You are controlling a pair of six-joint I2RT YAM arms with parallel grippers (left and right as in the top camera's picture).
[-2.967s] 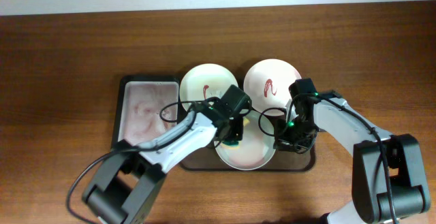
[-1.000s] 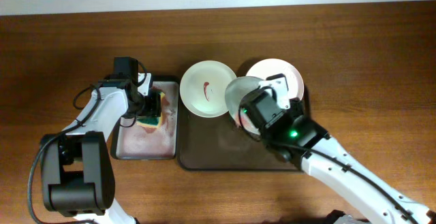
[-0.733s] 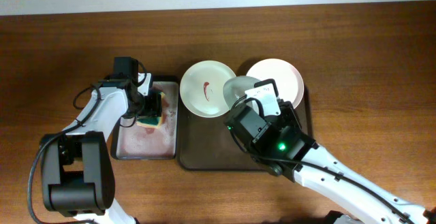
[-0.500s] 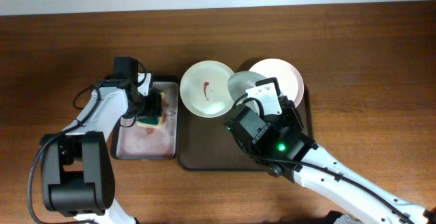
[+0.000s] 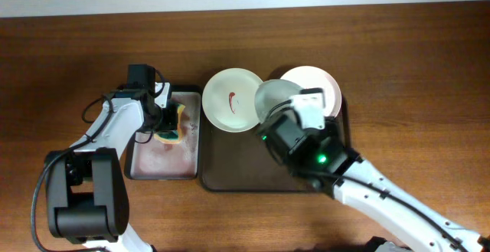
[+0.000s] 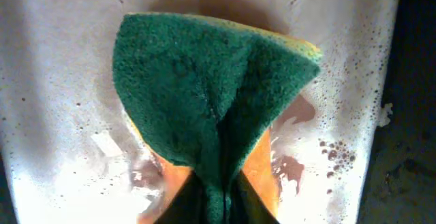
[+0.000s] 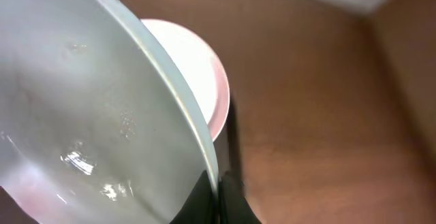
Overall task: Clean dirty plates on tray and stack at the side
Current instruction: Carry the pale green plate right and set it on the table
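Observation:
Next, my right gripper carries the wiped plate right in the overhead view to the clear table beside the brown tray, then lowers and releases it.
My right gripper point(image 5: 285, 112) is shut on the rim of the wiped, wet pale greenish-white plate point(image 5: 274, 99) and holds it tilted in the air above the dark brown tray point(image 5: 230, 168); the plate fills the left part of the right wrist view point(image 7: 88, 108). A white plate with a red sauce smear point(image 5: 232, 100) lies at the tray's back left. Another white plate point(image 5: 321, 87) lies at the back right, partly hidden; it shows behind the held plate point(image 7: 197, 67). My left gripper point(image 5: 170, 122) is shut on a green and yellow sponge point(image 6: 211, 94) over the small black tray point(image 5: 138, 164).
The small black tray has a wet pinkish inside with sauce specks point(image 6: 334, 149). Wooden table point(image 5: 421, 68) surrounds both trays. My right arm point(image 5: 360, 191) crosses the right front of the brown tray.
My right gripper has lifted the cleaned plate off the tray and carried it up and toward the back. My left gripper took the sponge to the small black tray and stays there.

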